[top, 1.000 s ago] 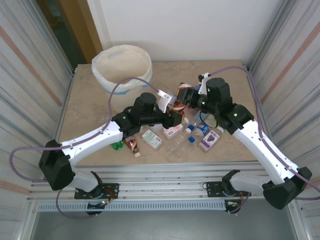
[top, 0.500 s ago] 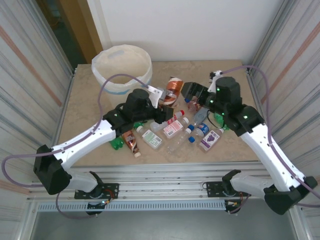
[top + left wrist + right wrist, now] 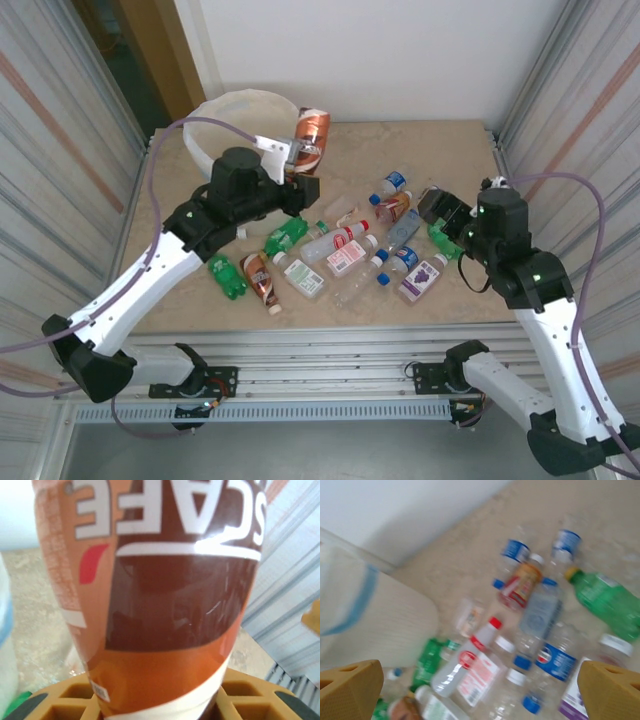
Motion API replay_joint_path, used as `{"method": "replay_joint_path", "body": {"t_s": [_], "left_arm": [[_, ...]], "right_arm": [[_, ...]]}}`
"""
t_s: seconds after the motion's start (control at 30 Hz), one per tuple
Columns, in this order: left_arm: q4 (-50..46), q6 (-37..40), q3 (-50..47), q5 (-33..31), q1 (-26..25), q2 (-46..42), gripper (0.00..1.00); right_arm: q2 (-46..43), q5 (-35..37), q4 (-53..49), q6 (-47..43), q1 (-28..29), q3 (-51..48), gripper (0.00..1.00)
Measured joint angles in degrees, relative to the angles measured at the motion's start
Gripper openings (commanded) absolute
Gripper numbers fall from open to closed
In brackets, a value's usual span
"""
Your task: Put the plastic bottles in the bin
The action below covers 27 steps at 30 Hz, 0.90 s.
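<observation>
My left gripper goes outward and over the cream bin's opening (image 3: 245,114) next to let go of the orange plastic bottle (image 3: 312,130), as it still hangs beside the bin's rim.
My left gripper (image 3: 304,162) is shut on a brown and orange plastic bottle (image 3: 312,130), held upright in the air beside the right rim of the cream bin (image 3: 215,112). That bottle (image 3: 170,605) towers close over the left gripper (image 3: 160,707) in the left wrist view. Several more plastic bottles lie mid-table, among them a green one (image 3: 285,237), a red-capped one (image 3: 345,240) and a purple-labelled one (image 3: 422,278). My right gripper (image 3: 438,207) hangs open and empty over the pile's right side. Between its fingertips (image 3: 350,692) the red-capped bottle (image 3: 470,657) lies below.
Ribbed metal walls close in both sides of the table (image 3: 180,215). The left arm's purple cable arcs over the bin. The bin's cream side (image 3: 375,615) with its blue band sits at the left of the right wrist view. Bare tabletop lies at the left and back right.
The right gripper opened, let go of the brown bottle and drew back to the right. The left arm carried that bottle up and left from the pile to the bin's rim.
</observation>
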Motion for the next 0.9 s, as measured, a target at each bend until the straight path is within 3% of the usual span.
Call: {"method": "replay_joint_path", "body": {"t_s": [0.43, 0.9], "left_arm": [[-10.78, 1.33, 8.68, -0.92, 11.1, 2.03, 0.06], [-21.14, 4.42, 25.44, -1.44, 19.17, 14.27, 0.09]], "right_arm": [[-0.59, 2.56, -5.97, 0.0, -1.44, -7.82, 0.98], [-0.57, 3.78, -7.02, 0.0, -2.91, -11.17, 0.98]]}}
